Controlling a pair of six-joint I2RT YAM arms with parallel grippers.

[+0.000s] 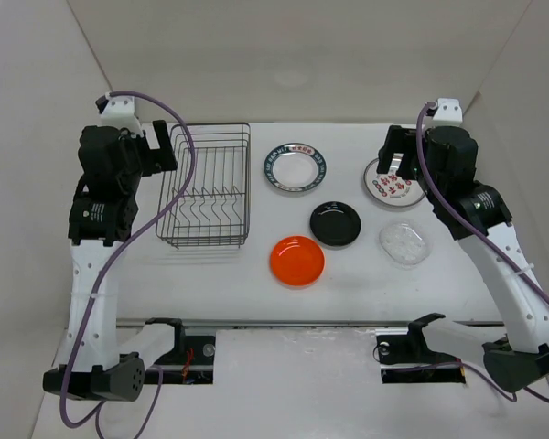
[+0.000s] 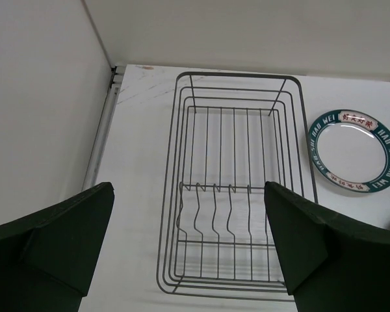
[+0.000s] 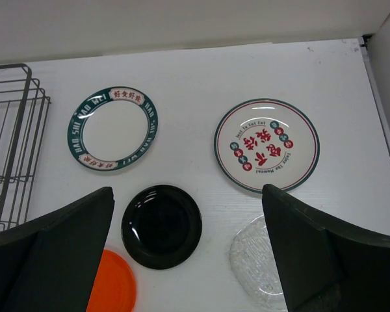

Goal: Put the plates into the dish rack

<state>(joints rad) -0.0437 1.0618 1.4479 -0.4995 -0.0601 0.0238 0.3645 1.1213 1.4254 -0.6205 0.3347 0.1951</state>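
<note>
I will move my right gripper down and to the left in the top view next, onto the rimmed plate's edge (image 3: 154,123) by the red-marked plate (image 3: 266,144), because the bare table leaves room there.
The dish rack (image 1: 206,187) stands empty at the left of the table; the left wrist view shows its divider prongs (image 2: 214,211). Five plates lie flat to its right: white with dark patterned rim (image 1: 295,169), white with red marks (image 1: 393,183), black (image 1: 336,222), orange (image 1: 296,260) and clear (image 1: 404,244). My left gripper (image 1: 162,146) is open and empty, held above the rack's left side (image 2: 187,188). My right gripper (image 1: 399,152) is open and empty above the red-marked plate (image 3: 266,144); its view also shows the black plate (image 3: 161,225), orange plate (image 3: 114,283), clear plate (image 3: 257,263) and rimmed plate (image 3: 113,129).
White walls enclose the table at the back and on both sides. The rack sits close to the left wall (image 2: 39,117). The table's front edge (image 1: 284,322) lies just below the orange plate.
</note>
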